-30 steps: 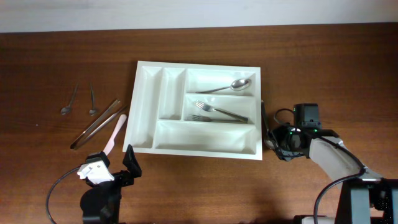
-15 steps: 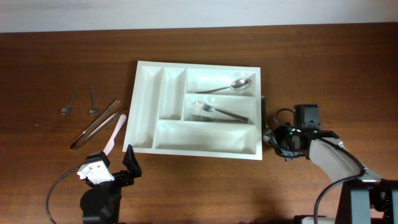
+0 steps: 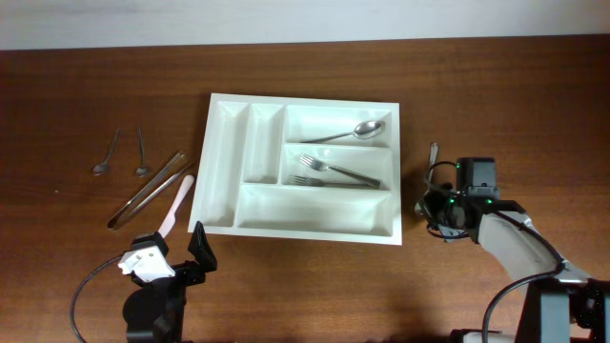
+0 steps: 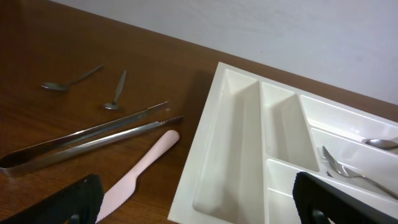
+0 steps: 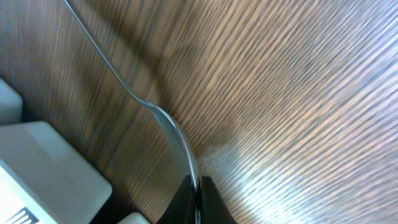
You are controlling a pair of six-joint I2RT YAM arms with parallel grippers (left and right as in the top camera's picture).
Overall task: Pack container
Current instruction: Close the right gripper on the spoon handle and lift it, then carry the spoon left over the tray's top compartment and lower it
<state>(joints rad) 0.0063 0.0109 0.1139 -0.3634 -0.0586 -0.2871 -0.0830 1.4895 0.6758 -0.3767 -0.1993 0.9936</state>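
Observation:
My right gripper will next move outward and left in the overhead view, over the container's far section (image 3: 345, 122) where another spoon lies, and release the metal spoon.
The white container (image 3: 305, 99) lies mid-table with a spoon (image 3: 367, 130) in its upper right compartment and two forks (image 3: 329, 171) in the compartment below. My right gripper (image 3: 426, 206) is just right of the tray and is shut on a thin metal utensil (image 3: 434, 152). In the right wrist view the jaws (image 5: 198, 183) pinch its wider end, the handle (image 5: 118, 71) runs up-left above the wood, and the tray's corner (image 5: 50, 168) shows. My left gripper (image 3: 176, 250) is open and empty near the tray's front left corner; the left wrist view (image 4: 199, 208) shows the tray's left compartments (image 4: 205, 134).
Left of the tray lie two small spoons (image 3: 103, 164) (image 3: 141, 162), metal tongs (image 3: 148, 189) and a pink plastic knife (image 3: 177, 202). These also show in the left wrist view: tongs (image 4: 87, 137), knife (image 4: 140, 171). The table's far edge meets a white wall.
My right gripper has shifted slightly right and away from the tray, and the utensil's free end now stands clear of the tray's right wall. The left arm has not moved.

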